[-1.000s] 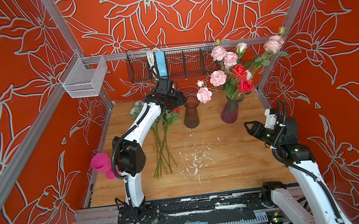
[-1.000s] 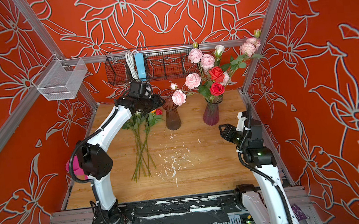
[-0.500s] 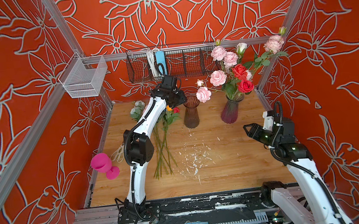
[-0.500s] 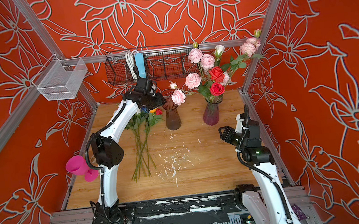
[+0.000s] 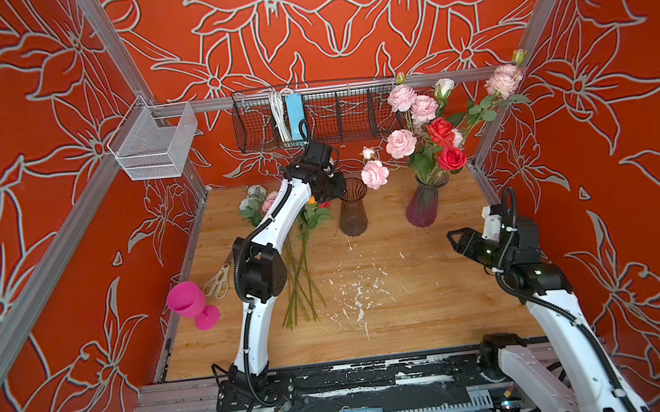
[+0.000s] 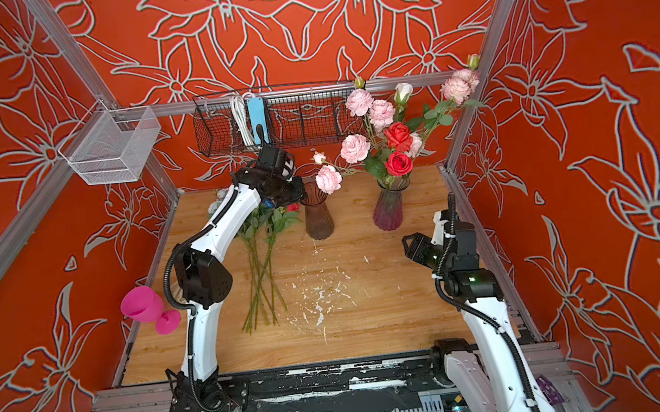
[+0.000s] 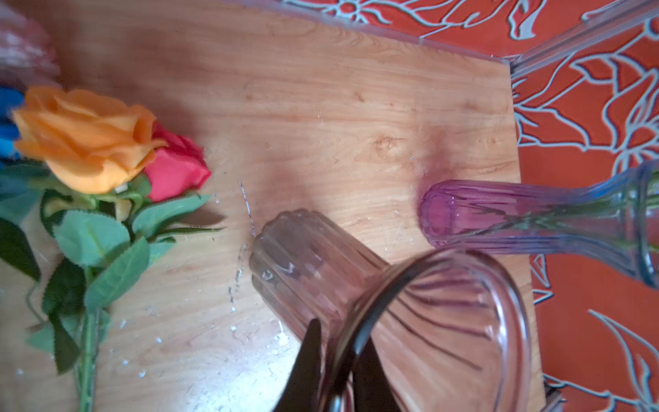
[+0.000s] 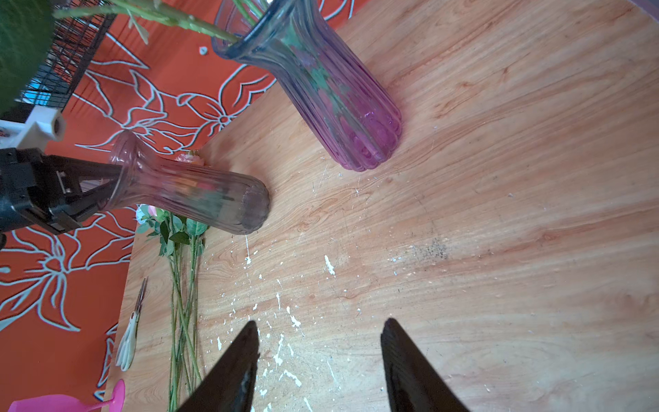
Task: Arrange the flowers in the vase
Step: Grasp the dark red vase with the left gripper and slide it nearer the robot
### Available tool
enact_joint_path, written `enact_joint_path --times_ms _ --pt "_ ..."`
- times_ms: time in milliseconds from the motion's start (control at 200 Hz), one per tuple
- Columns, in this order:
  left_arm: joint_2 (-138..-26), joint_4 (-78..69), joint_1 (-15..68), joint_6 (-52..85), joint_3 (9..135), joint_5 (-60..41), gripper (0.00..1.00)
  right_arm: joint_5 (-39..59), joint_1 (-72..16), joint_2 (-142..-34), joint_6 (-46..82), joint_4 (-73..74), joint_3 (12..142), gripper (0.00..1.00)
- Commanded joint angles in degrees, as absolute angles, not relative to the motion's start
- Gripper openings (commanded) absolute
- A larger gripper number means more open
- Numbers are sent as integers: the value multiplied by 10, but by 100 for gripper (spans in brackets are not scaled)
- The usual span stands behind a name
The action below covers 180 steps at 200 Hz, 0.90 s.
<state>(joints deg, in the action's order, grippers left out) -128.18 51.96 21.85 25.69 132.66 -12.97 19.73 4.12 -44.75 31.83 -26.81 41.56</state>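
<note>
Next, my left gripper draws the smoky vase (image 5: 352, 213) back toward my base to the middle of the flecked table and releases it there, as that spot is clear of flowers.
Loose flowers (image 5: 298, 277) (image 6: 260, 273) lie on the wooden table left of centre, stems toward the front. The left wrist view shows an orange rose (image 7: 85, 135) and a red rose (image 7: 174, 167) among them. An empty smoky vase (image 5: 352, 213) (image 6: 317, 221) stands beside the blooms. My left gripper (image 5: 337, 191) (image 7: 338, 342) is shut on its rim, one finger inside and one outside. A purple vase (image 5: 424, 205) (image 8: 338, 107) at the back right holds pink, red and white flowers (image 5: 420, 130). My right gripper (image 5: 454, 240) (image 8: 317, 324) hovers open and empty at the right.
A pink goblet (image 5: 188, 301) stands upright at the table's left edge, with white scissors (image 5: 219, 279) next to it. A white wire basket (image 5: 155, 146) and a black wire rack (image 5: 310, 117) hang on the walls. White flecks dot the table's middle.
My left gripper has stayed at the empty vase and shut on its rim. The right arm has barely shifted.
</note>
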Motion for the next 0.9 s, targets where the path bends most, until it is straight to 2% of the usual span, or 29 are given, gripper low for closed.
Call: enact_joint_path --times_ms 0,280,610,896 --pt "-1267 566 220 238 1329 -119 0 190 38 -437 321 -271 429 56" --pt "-1191 601 231 211 1299 -111 0 198 38 -418 329 -276 431 56" --pt "-1092 631 270 182 1208 -113 0 227 32 -414 342 -270 440 54" --pt "-992 642 307 191 1062 -155 0 232 -14 -411 351 -262 426 51"
